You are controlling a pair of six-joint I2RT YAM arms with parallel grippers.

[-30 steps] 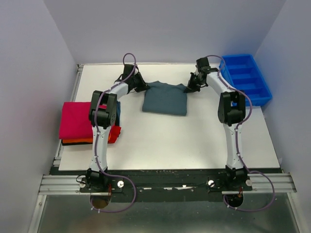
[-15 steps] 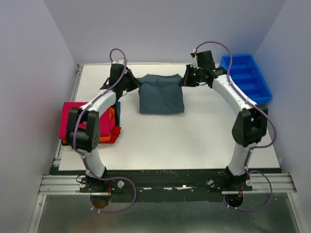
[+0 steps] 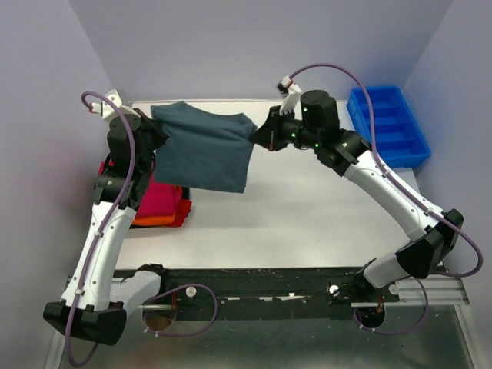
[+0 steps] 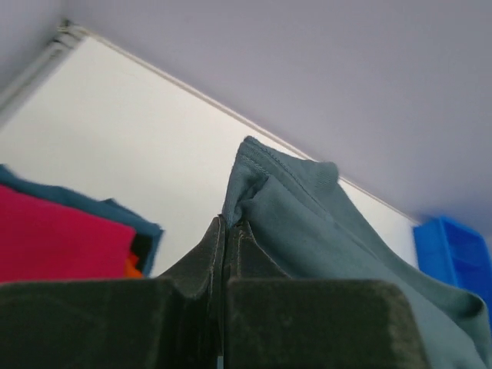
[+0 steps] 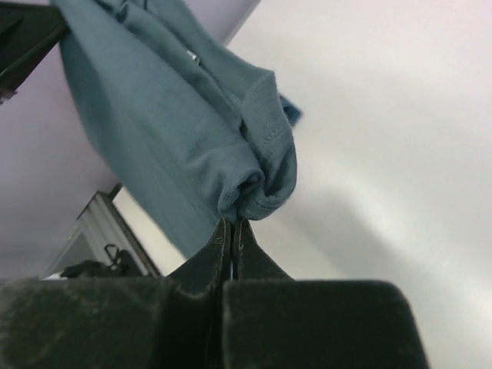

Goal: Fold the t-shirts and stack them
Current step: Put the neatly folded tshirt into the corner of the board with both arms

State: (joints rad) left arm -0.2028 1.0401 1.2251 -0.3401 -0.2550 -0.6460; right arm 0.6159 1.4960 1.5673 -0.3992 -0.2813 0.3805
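The crimson-pink t-shirt's wall-side edge (image 3: 102, 167) is below my left gripper's path. I will next swing my left gripper to the left in the top view toward that edge, then lower and release.
The folded slate grey-blue t-shirt (image 3: 204, 150) hangs in the air between both grippers, over the table's left part. My left gripper (image 3: 154, 123) is shut on its left corner; the cloth shows pinched in the left wrist view (image 4: 307, 223). My right gripper (image 3: 260, 137) is shut on its right corner, seen bunched in the right wrist view (image 5: 254, 184). The crimson-pink t-shirt (image 3: 157, 201) lies folded on the orange t-shirt (image 3: 157, 221) at the table's left edge, partly under the hanging shirt. The pink shirt also shows in the left wrist view (image 4: 54, 238).
A bright blue compartment tray (image 3: 388, 123) stands at the table's back right. The white table (image 3: 307, 215) has a metal rail along its left edge (image 3: 119, 127). Purple walls close in the back and sides.
Both grippers lifted the grey-blue shirt off the table and carried it left, toward the pink and orange stack. Both arms have risen and swung left.
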